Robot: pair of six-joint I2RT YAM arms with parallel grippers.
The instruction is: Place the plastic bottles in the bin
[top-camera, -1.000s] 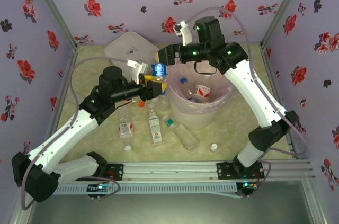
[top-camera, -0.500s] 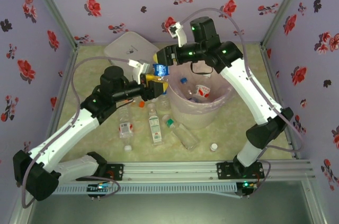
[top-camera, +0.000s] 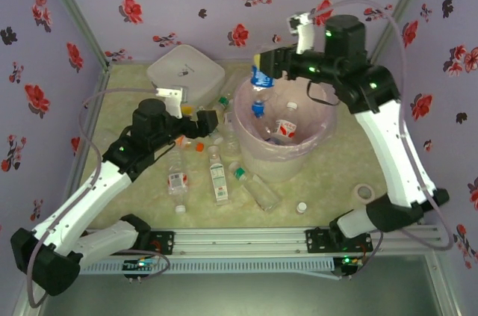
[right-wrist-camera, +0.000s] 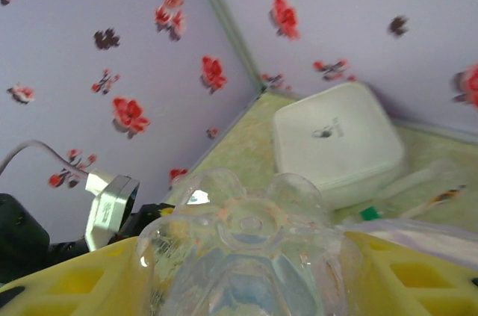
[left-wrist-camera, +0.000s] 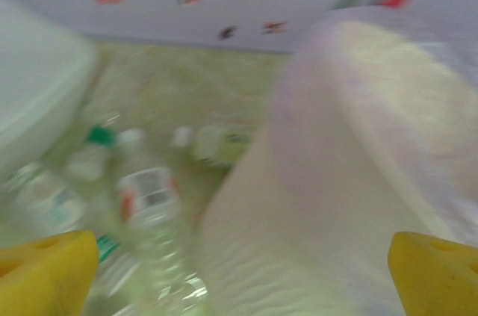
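Observation:
The clear bottle (top-camera: 258, 99) in my right gripper hangs near the bin's rim. My right gripper should tilt it down, lower it onto the bottles inside the bin below and let it go.
My right gripper (top-camera: 261, 68) is shut on a clear plastic bottle (top-camera: 258, 99) with a blue label. The bottle hangs cap down over the left rim of the bin (top-camera: 317, 140), a round bucket lined with a pale pink bag. In the right wrist view the bottle's base (right-wrist-camera: 254, 249) sits between the yellow fingers (right-wrist-camera: 71, 279). Other bottles (top-camera: 284, 129) lie inside the bin. My left gripper (top-camera: 206, 126) is open and empty beside the bin's left wall (left-wrist-camera: 336, 152). More bottles (top-camera: 218, 179) lie on the table in front of the bin, and one labelled bottle (left-wrist-camera: 147, 195) is near the left fingers (left-wrist-camera: 45, 275).
A white lidded box (top-camera: 185, 72) stands at the back left. A loose white cap (top-camera: 301, 208) and a tape ring (top-camera: 364, 192) lie at the front right. An orange cap (top-camera: 199, 147) lies under the left arm. Flowered walls close in the table.
The left gripper has opened, let go of the blue-labelled bottle and drawn back left. The right gripper has closed on that bottle and carried it right, over the bin's rim.

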